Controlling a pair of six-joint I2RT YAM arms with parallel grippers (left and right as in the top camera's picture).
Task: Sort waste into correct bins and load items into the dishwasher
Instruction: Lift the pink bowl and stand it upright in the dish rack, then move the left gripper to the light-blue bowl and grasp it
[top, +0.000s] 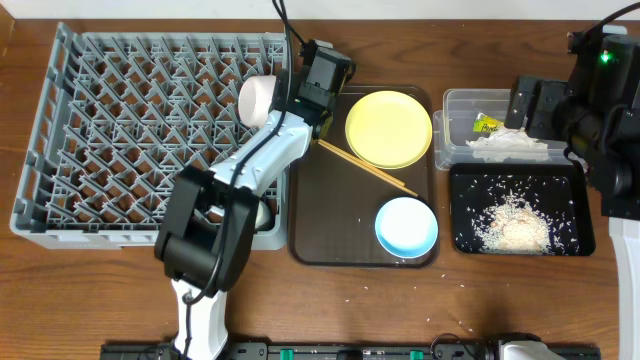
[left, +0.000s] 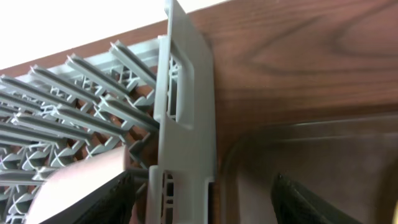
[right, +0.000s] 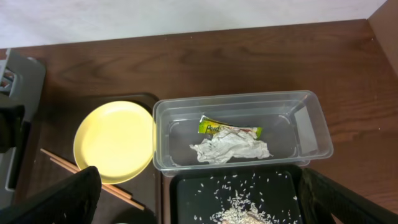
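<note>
My left gripper should lift off the side of the rack next, then move back and down to the light blue bowl's rack-side rim (top: 379, 227).
The grey dish rack (top: 150, 140) fills the left. A small white cup (top: 257, 98) lies in it by its right wall, and shows in the left wrist view (left: 74, 186). My left gripper (top: 310, 106) is open, its fingers (left: 202, 177) straddling that wall (left: 186, 106), the cup just outside the left finger. A white bowl (top: 263, 212) peeks from under the left arm. The yellow plate (top: 388, 128), chopsticks (top: 365, 167) and light blue bowl (top: 406, 225) lie on the brown tray (top: 320, 220). My right gripper (top: 533, 105) is open and empty above the clear tub.
The clear tub (top: 455, 105) holds the yellow-green wrapper (right: 227, 129) and crumpled paper (right: 230, 149). The black tray (top: 470, 215) in front of it holds a pile of rice (top: 515, 225). A few grains lie on the table near the front edge (top: 440, 320).
</note>
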